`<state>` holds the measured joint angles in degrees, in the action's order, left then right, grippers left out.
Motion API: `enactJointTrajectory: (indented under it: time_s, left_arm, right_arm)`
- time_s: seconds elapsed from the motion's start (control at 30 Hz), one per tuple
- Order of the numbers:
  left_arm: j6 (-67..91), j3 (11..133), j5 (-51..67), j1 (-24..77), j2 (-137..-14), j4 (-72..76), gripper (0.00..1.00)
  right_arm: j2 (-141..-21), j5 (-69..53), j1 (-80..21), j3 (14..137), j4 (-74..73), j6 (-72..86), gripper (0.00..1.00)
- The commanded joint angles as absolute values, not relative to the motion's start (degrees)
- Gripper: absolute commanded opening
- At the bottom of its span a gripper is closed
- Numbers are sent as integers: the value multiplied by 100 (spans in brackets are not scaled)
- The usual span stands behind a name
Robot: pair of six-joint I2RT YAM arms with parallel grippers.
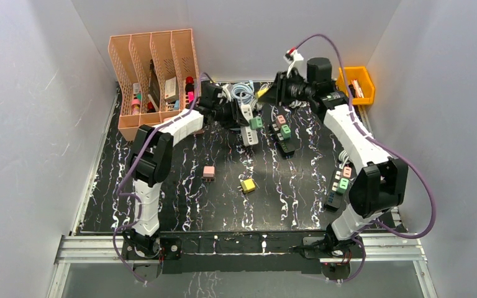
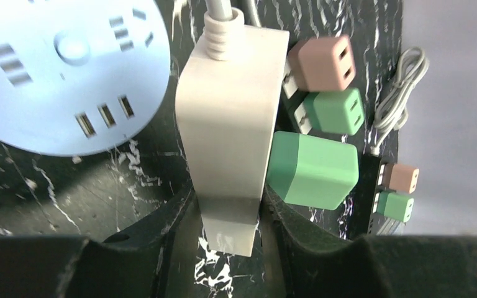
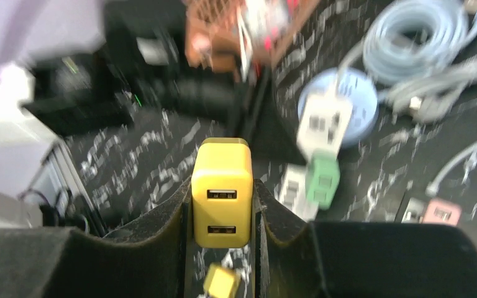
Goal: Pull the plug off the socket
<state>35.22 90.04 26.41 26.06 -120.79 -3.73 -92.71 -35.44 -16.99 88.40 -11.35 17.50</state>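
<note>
The yellow plug is clear of the socket strip. I should move my right gripper back and down to the bare tabletop (image 1: 259,185) beside the loose yellow plug and let go.
A white socket strip (image 2: 227,124) is held above the black marbled table with a green plug (image 2: 313,169) seated in its right side. My left gripper (image 2: 230,217) is shut on the middle of this strip, one jaw against each side. From above, the left gripper (image 1: 239,115) sits at the table's back middle over the strip (image 1: 249,135) and green plug (image 1: 256,123). My right gripper (image 3: 222,214) is shut on a yellow plug (image 3: 222,186) with two USB ports, held in the air. In the top view the right gripper (image 1: 268,93) hovers just right of the left one.
A round pale-blue socket (image 2: 56,68) lies left of the strip. A black strip (image 1: 284,141) holds pink and green plugs, and another strip (image 1: 338,186) lies by the right arm. Loose pink (image 1: 208,172) and yellow (image 1: 248,185) plugs sit mid-table. An orange rack (image 1: 152,74) stands back left.
</note>
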Motion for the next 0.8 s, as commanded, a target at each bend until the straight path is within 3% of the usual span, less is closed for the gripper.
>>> enactJointTrajectory:
  time_s: [0.0, 0.43, 0.77]
  left_arm:
    - [3215, 9685, 2672, 2268, -12080, -572, 0]
    - [2612, 10156, 2692, 1635, -12142, -1037, 0]
    - [2456, 9861, 2686, 1574, -11951, -1040, 0]
  right_arm:
    - [-9043, -3395, -1809, 8203, -2720, 802, 0]
    - [-8154, -3570, -3435, 6162, -3580, 1388, 0]
    - [-8493, -3647, -3708, 5456, -3217, 2120, 0]
